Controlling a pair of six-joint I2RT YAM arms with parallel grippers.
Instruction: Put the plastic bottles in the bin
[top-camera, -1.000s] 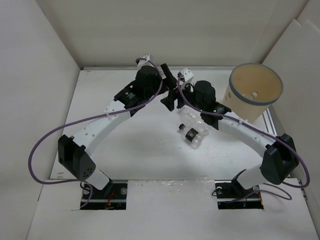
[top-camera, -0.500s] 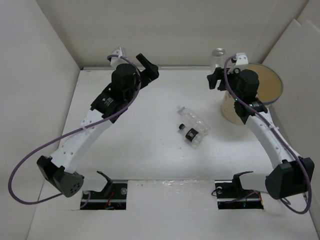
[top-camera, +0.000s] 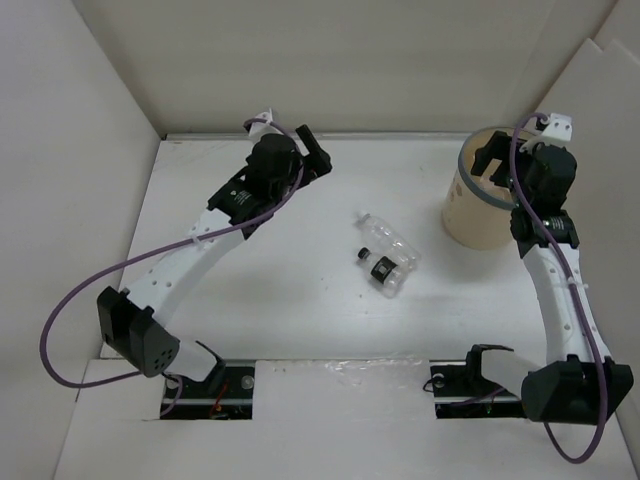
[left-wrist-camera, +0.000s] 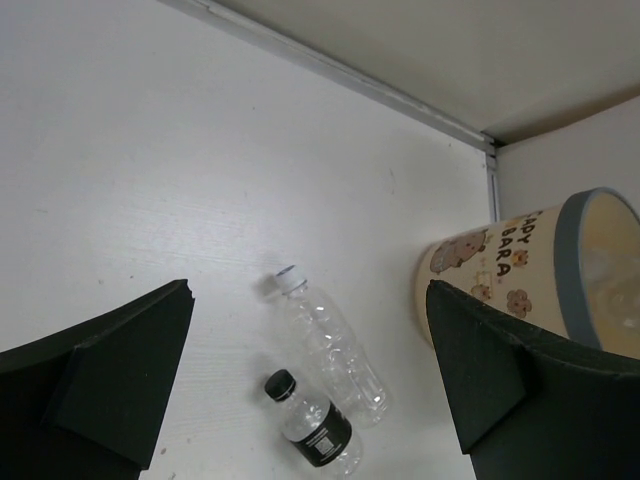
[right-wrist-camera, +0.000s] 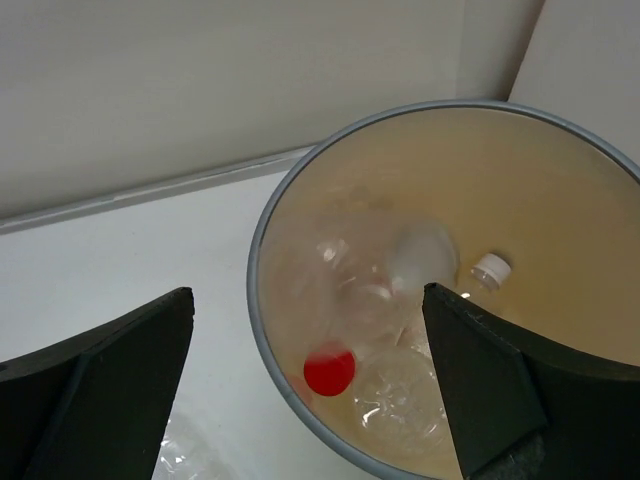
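Observation:
My open left gripper moves down, back and to the right in the top view onto the black-capped bottle's shoulder (top-camera: 373, 260) (left-wrist-camera: 299, 408) next, since its cap end lies free.
Two plastic bottles lie side by side mid-table: a clear one with a white cap (top-camera: 388, 240) and a shorter one with a black cap and black label (top-camera: 379, 268). Both show in the left wrist view, the clear one (left-wrist-camera: 332, 345) and the black-labelled one (left-wrist-camera: 318, 432). The tan bin (top-camera: 470, 220) stands at the far right, also in the left wrist view (left-wrist-camera: 505, 270). My left gripper (top-camera: 314, 158) is open and empty, high over the far table. My right gripper (top-camera: 497, 160) is open over the bin's rim (right-wrist-camera: 262, 300). Inside lie a red-capped bottle (right-wrist-camera: 329, 368), a white-capped bottle (right-wrist-camera: 490, 268) and a blurred clear bottle (right-wrist-camera: 420, 255).
White walls enclose the table at the back and both sides. The bin stands close to the right wall and the back right corner (left-wrist-camera: 490, 145). Purple cables loop off both arms.
My right gripper carried a clear bottle from mid-table up to the bin and has opened over it; the bottle is in the bin. My left arm barely moved.

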